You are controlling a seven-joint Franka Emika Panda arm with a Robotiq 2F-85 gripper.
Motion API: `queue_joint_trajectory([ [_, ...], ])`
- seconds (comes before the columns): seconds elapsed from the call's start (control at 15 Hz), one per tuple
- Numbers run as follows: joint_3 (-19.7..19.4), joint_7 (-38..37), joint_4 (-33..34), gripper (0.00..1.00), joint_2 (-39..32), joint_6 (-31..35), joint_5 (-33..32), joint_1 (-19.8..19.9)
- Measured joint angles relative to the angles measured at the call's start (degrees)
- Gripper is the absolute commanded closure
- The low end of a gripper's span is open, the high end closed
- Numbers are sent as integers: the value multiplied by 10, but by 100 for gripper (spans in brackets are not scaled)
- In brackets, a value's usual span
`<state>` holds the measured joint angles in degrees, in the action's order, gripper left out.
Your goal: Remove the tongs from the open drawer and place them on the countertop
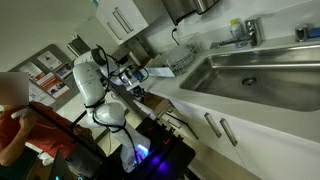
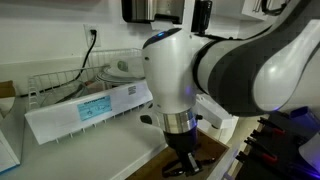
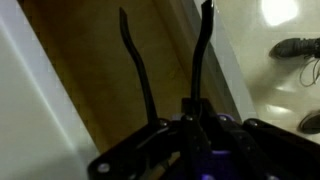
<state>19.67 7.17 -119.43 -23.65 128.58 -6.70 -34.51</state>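
I will next raise my gripper above the edge of the countertop, move it toward the long white box and lower it onto the bare countertop to let go, because that part of the countertop is clear.
In the wrist view my gripper is shut on the black tongs. Their two thin arms fan out ahead of the jaws, over the light brown wooden inside of the open drawer. In an exterior view my gripper points straight down at the drawer, just below the front edge of the white countertop. The tongs are visible there. In an exterior view the arm bends down beside the countertop. The gripper is at the open drawer there, but too small to make out whether it reaches inside.
A wire dish rack and a long white box sit on the countertop behind the arm. The steel sink and faucet lie further along. A person stands close to the arm. A pair of shoes rests on the floor beyond the drawer.
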Motion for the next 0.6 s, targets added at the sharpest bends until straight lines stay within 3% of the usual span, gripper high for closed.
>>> queue_joint_trajectory([
  [0.47, 39, 20, 0, 97, 102, -52, 0, 19],
  [0.53, 40, 19, 1, 88, 119, -56, 0, 19],
  [0.6, 41, 17, 2, 88, 135, -62, 0, 19],
])
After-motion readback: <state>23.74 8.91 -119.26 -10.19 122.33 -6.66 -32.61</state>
